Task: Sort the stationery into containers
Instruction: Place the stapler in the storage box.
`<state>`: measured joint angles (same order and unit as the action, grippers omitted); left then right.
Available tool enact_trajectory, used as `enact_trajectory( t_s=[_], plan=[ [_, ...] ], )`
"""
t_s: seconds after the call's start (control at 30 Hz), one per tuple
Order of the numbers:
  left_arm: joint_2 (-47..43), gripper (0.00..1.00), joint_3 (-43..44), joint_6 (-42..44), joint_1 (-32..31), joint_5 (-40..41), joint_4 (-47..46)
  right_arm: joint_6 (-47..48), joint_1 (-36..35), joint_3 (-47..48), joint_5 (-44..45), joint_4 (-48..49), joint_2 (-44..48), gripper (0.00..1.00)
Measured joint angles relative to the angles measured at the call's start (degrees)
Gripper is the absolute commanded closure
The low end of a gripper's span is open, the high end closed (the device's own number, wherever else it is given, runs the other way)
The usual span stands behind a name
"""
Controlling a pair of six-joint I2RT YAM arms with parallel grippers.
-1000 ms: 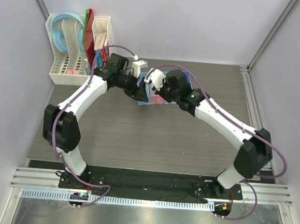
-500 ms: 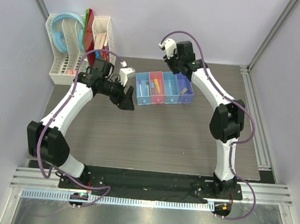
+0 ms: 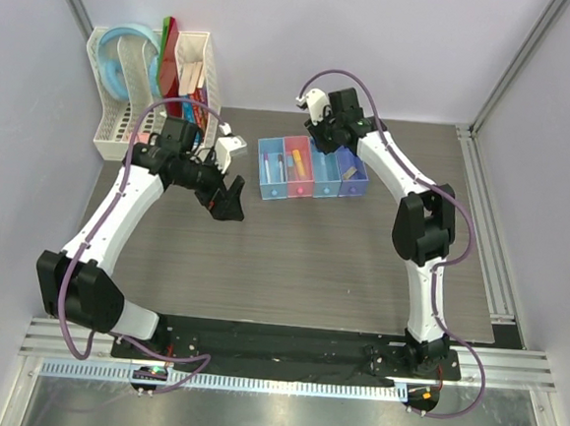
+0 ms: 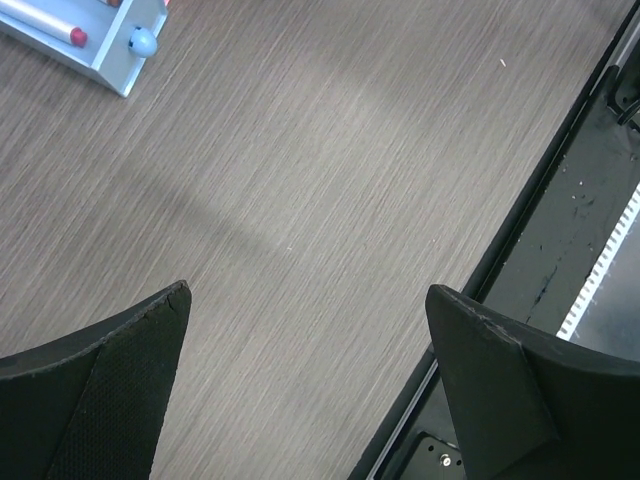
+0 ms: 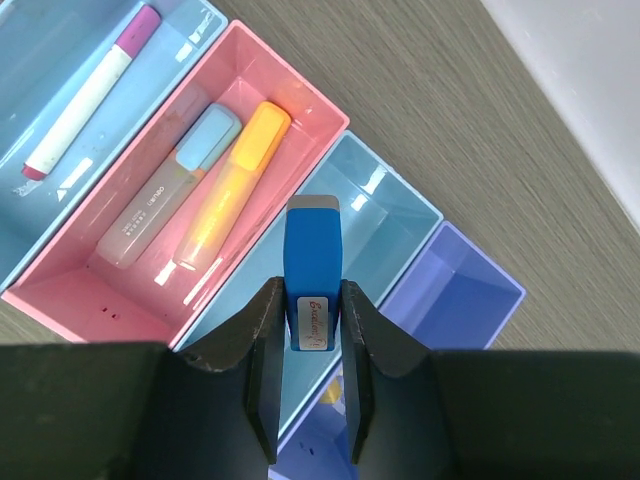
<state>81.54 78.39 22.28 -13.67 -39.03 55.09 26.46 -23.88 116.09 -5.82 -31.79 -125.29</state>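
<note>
The dark-blue block [image 5: 313, 258] needs to come down between the sides of the light-blue bin with my right gripper, and then the gripper needs to open.
The four joined bins [image 3: 311, 169] stand at the back middle of the table. My right gripper [image 5: 310, 300] is shut on the small dark-blue block [image 5: 313, 258], held above the third, light-blue bin [image 5: 372, 215]; this gripper shows in the top view [image 3: 322, 140] at the bins' far edge. The pink bin [image 5: 75, 290] holds the grey stick with a light-blue tip [image 5: 170, 188] and the orange-yellow piece [image 5: 232, 178]. The purple-capped pen [image 5: 88, 95] lies in the first blue bin. The violet bin [image 5: 455, 290] is at the right. My left gripper [image 4: 308, 295] is open and empty, left of the bins [image 3: 228, 204].
A white mesh rack [image 3: 123, 136] with folders and books stands at the back left. The left wrist view shows a corner of the bins [image 4: 112, 68] and the table's black front rail [image 4: 560, 250].
The left gripper has drawn back from the bins to the left and front. The right arm has swung round to the far side and come over the bins.
</note>
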Motion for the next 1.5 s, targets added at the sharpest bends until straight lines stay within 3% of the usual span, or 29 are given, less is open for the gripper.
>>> enact_trajectory(
  t_s=[0.83, 0.93, 0.97, 1.07, 1.2, 1.5],
  plan=[
    [-11.9, 0.00, -8.7, 0.8, 1.2, 6.4, -0.4, 2.9, 1.4, 2.0, -1.3, -6.0, -8.8, 0.98],
    [-11.9, 0.00, -8.7, 0.8, 1.4, 6.9, -0.4, 3.2, 1.5, 2.4, -1.3, -6.6, -8.9, 0.87],
    [-11.9, 0.00, -8.7, 0.8, 1.4, 7.0, -0.4, 3.2, 1.5, 2.5, -1.3, -6.8, -9.0, 0.78],
    [-11.9, 0.00, -8.7, 0.7, 1.4, 7.0, -0.5, 3.3, 1.5, 2.6, -1.3, -7.0, -9.0, 0.63],
    [-11.9, 0.00, -9.1, 0.7, 1.4, 7.0, -1.2, 3.3, 1.5, 3.4, -1.4, -7.4, -9.4, 0.50],
    [-11.9, 0.00, -9.6, 0.4, 1.4, 6.8, -1.7, 3.3, 1.4, 6.5, -0.3, -7.8, -10.1, 0.44]
  ],
)
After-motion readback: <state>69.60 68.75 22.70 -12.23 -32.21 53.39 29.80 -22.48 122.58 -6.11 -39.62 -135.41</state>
